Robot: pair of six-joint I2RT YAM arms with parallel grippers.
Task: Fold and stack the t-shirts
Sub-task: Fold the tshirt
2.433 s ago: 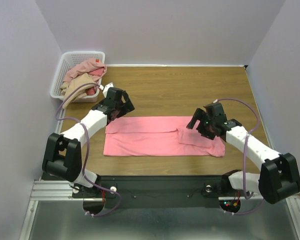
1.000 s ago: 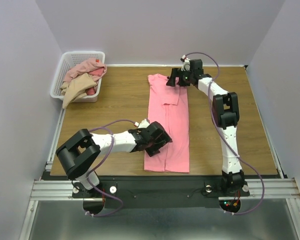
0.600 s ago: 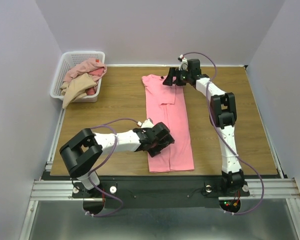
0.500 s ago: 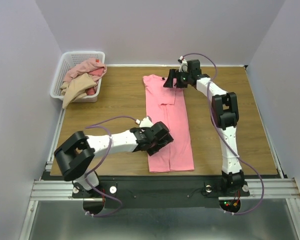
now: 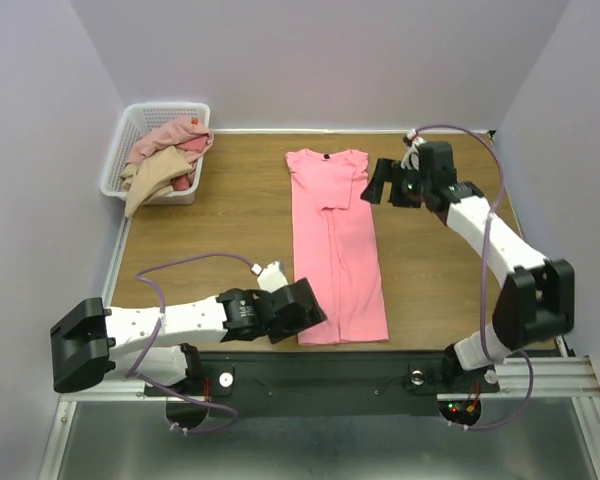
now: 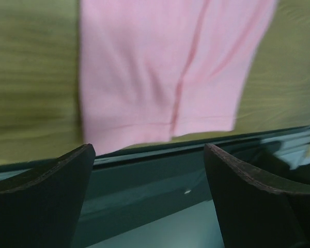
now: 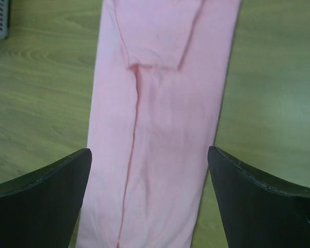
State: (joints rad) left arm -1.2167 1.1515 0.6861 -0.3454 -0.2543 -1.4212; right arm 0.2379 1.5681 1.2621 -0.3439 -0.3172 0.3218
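Note:
The robot's left gripper should bring its fingers down toward the left in the wrist view, so that they go on both sides of the hem's basket-side corner [image 5: 302, 342] [image 6: 94, 149].
A bright salmon-pink t-shirt [image 5: 335, 245] lies flat on the wooden table, folded into a long narrow strip, collar at the far end and hem at the near edge. It shows in the left wrist view [image 6: 160, 67] and the right wrist view [image 7: 165, 103]. My left gripper [image 5: 305, 312] is open and empty beside the hem's left corner; in its own view [image 6: 149, 150] it hangs over the table's front edge. My right gripper [image 5: 378, 184] is open and empty just right of the shirt's upper part; in its own view [image 7: 149, 151] the strip lies between the fingers.
A white lattice basket [image 5: 120, 140] stands at the far left corner, holding a dusty pink shirt [image 5: 175, 135] and a tan one [image 5: 150, 175] that hangs over its rim. Grey walls close in on three sides. A black rail [image 5: 380, 365] runs along the front edge.
The pink shirt was turned from crosswise to lengthwise. Both grippers have let go: the left drew back to the near edge, the right moved off the collar to the right.

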